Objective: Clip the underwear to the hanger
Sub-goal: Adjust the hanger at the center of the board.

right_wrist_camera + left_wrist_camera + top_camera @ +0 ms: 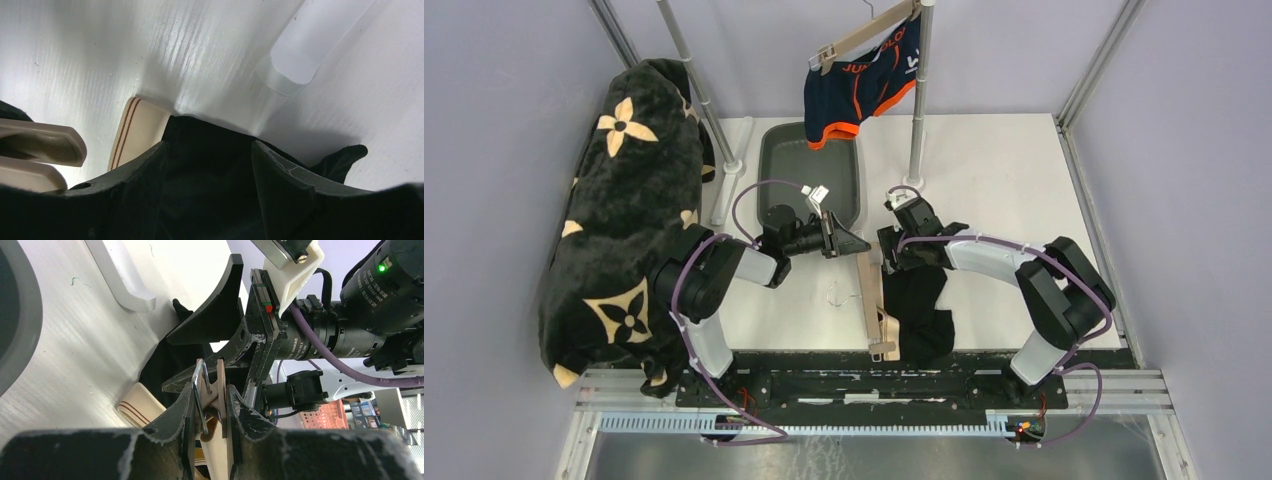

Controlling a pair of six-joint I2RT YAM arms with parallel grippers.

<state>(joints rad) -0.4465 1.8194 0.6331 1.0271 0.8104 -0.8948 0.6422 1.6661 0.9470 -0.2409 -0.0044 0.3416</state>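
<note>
The right gripper moves slightly down and toward the far clip next. Its fingers come together beside the cream band, because the underwear's black edge already crosses their gap.
A wooden clip hanger lies on the white table, running from the middle toward the near edge. Black underwear lies just right of it, with a cream, brown-striped band at its edge. My left gripper is shut on the hanger's far clip, squeezing the wood and its metal spring. My right gripper stands with its jaws apart, straddling the underwear's far edge; black cloth fills the gap. The clip's two cream jaws show at the left of the right wrist view.
A second hanger with navy and orange underwear hangs on the rack pole at the back. A grey bin sits behind the grippers. A black blanket with beige flowers is draped on the left.
</note>
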